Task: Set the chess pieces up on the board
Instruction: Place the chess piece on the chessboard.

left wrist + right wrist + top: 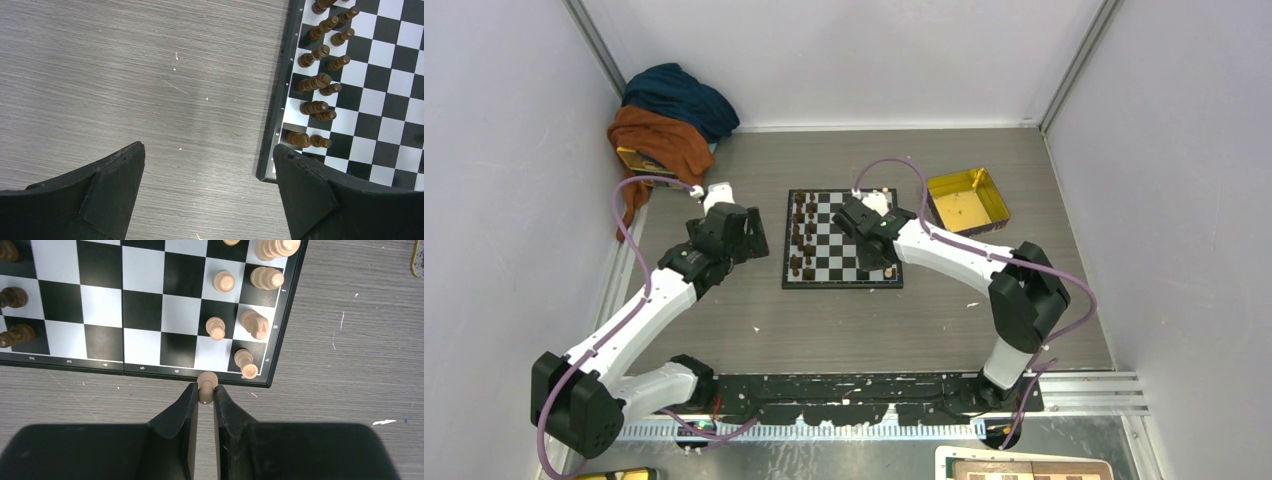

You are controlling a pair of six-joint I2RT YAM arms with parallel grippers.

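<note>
My right gripper will next lower the light-tan pawn onto the empty white square [877,275] [213,354] below it, beside the corner piece. It will release the pawn there to fill the gap in the pawn row.
The board [849,262] lies in the middle of the table, with dark brown pieces [802,238] along its left side. In the right wrist view several light-tan chess pieces [223,281] stand on the two rows nearest the board's right edge [283,330]. My right gripper [205,391] is shut on a light-tan pawn [207,384] and holds it over the board's near border. In the top view the right gripper [886,268] is above the board's near right corner. My left gripper [209,155] is open and empty over bare table just left of the board [380,95].
A shiny yellow tray [967,199] stands right of the board, near the back. A heap of blue and orange cloth [667,118] fills the back left corner. Walls close in on both sides. Small white flecks lie on the table [90,75].
</note>
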